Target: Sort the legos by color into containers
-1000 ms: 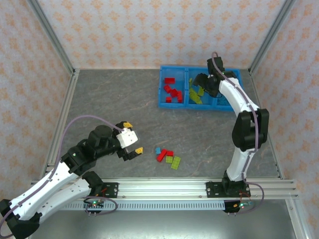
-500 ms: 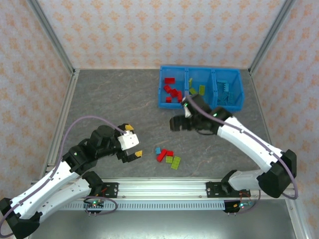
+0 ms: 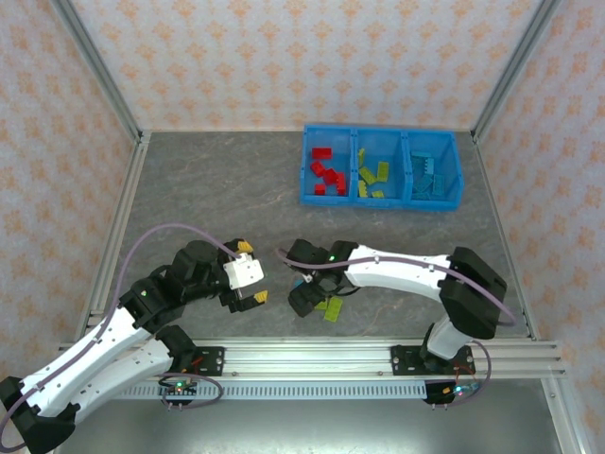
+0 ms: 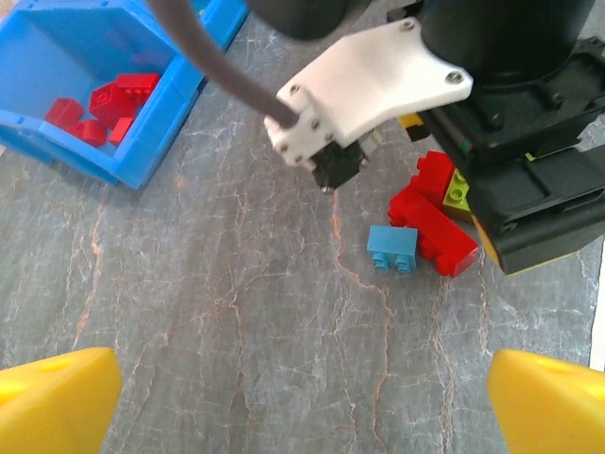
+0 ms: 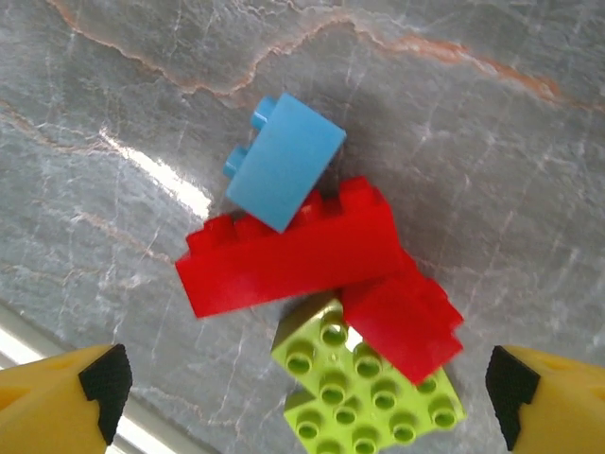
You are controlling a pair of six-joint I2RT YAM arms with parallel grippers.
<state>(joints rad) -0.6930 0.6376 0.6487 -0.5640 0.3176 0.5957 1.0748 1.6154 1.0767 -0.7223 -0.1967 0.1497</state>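
Observation:
Next, my right gripper moves down and over to the long red brick [image 5: 293, 251], which lies a little off the line between my fingers, then closes on the brick.
A small pile of loose legos lies on the grey table: a light-blue brick [image 5: 284, 161], a long red brick [image 5: 293, 251], a shorter red brick [image 5: 406, 317] and two yellow-green bricks [image 5: 369, 388]. My right gripper [image 5: 307, 402] hovers open right above this pile, a finger on each side and nothing held; from above the right gripper [image 3: 307, 300] covers most of the pile. My left gripper [image 3: 253, 271] stands open and empty just left of it, facing the light-blue brick [image 4: 394, 250]. The blue bin [image 3: 380, 195] at the back holds red [image 3: 324, 170], yellow-green [image 3: 373, 178] and light-blue [image 3: 430, 175] legos in separate containers.
The metal rail [image 3: 378, 355] runs along the near edge, close in front of the pile. Frame posts and patterned walls bound the table. Both arms meet near the front centre, their grippers only a short gap apart.
The right arm has swung from the bin down to the front of the table and now hangs over the loose pile, its jaws opening wider. The left arm has barely moved.

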